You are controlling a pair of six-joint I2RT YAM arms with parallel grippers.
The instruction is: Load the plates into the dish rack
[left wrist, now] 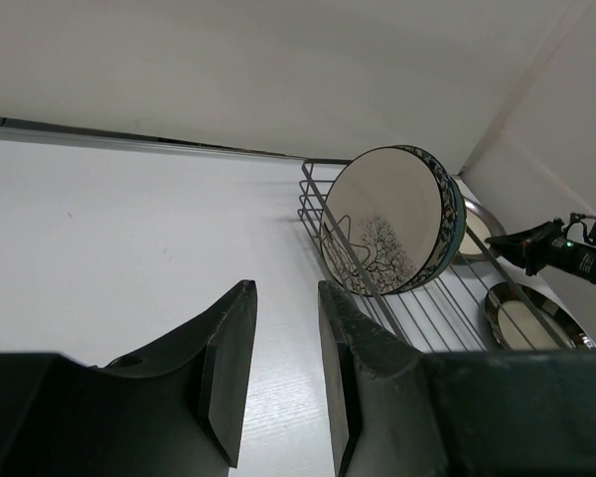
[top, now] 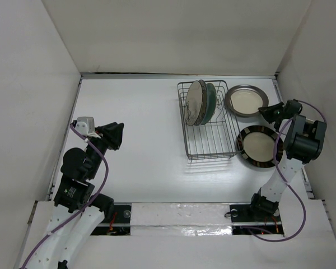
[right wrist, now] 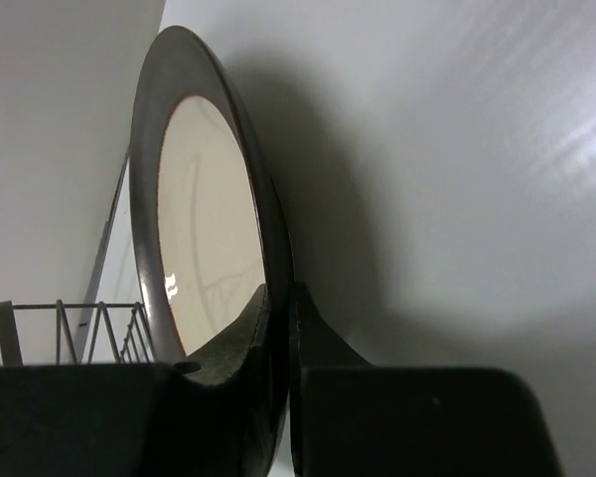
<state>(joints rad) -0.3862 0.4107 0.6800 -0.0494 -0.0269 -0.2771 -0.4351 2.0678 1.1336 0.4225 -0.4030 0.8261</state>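
My right gripper should next lift the far plate and turn it upright, then lower and release it in the rack [top: 210,140] beside the pale green plate [top: 212,101], as that space is empty.
The grey wire dish rack [top: 210,140] stands right of centre. Three plates stand upright at its far end: the cream tree-print plate [top: 194,102], a patterned one behind it, and the pale green plate [top: 212,101]. Two beige dark-rimmed plates are right of the rack, the far one [top: 245,101] and the near one [top: 259,145]. My right gripper [top: 266,112] is shut on the far plate's right rim, which shows edge-on in the right wrist view [right wrist: 204,209] between the jaws of the right gripper [right wrist: 281,293]. My left gripper [top: 117,136] is open and empty at the left [left wrist: 283,290].
White walls enclose the table on three sides; the right wall is close behind the two beige plates. The rack's near half [left wrist: 447,313] holds no plates. The left wrist view shows the tree-print plate [left wrist: 382,224] and the right gripper [left wrist: 531,248] beyond the rack.
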